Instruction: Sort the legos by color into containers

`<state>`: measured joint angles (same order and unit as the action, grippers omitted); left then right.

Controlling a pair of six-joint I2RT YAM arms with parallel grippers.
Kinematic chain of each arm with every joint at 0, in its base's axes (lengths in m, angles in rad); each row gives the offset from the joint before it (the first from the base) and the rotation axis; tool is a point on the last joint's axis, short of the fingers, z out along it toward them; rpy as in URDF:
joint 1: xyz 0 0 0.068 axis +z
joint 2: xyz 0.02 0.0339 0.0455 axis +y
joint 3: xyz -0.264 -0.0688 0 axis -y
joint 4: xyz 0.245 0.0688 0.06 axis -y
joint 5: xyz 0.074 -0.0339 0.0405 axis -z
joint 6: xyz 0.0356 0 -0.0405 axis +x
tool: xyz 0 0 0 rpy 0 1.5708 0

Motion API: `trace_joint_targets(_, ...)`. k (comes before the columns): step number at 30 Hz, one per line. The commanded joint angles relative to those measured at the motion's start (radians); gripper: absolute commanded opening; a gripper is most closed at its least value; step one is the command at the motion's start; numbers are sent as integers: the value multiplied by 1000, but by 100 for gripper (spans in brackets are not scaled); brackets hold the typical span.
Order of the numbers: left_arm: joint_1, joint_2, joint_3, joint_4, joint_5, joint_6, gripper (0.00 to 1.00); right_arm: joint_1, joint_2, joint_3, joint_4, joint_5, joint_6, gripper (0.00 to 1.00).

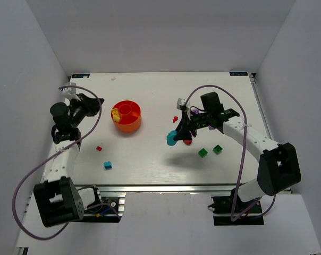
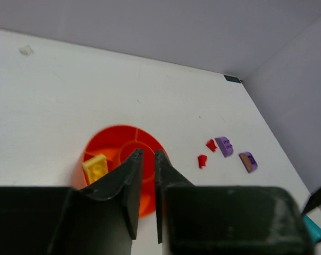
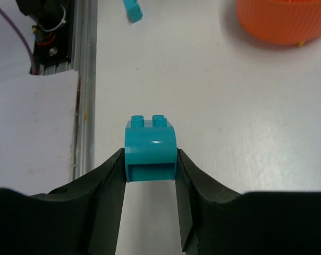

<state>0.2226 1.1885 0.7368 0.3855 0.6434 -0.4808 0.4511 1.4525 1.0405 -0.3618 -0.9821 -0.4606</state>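
Observation:
I should next move my right gripper to the left in the top view, over the dish's near wedge, and release the teal-blue brick there, because that wedge is empty.
The round orange dish stands left of the table's middle with two yellow pieces in one wedge. My right gripper is shut on a teal-blue rounded brick and holds it right of the dish. My left gripper is shut and empty, left of the dish; in its wrist view its fingertips stand before the dish and the yellow pieces. Loose legos lie around: two green, red, teal, red and purple.
A second green brick lies right of the first. A small white scrap lies near the table's far edge. The metal rail runs along the table's near edge. White walls enclose the table on three sides.

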Motion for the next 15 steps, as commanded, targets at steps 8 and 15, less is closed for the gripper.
trace_joint_targets(8,3,-345,-126,-525,50,178,61,156,267,492,-150,246,-269,0)
trace_joint_targets(15,-22,-438,-94,-671,-68,272,67,244,462,766,-201,290,-423,1)
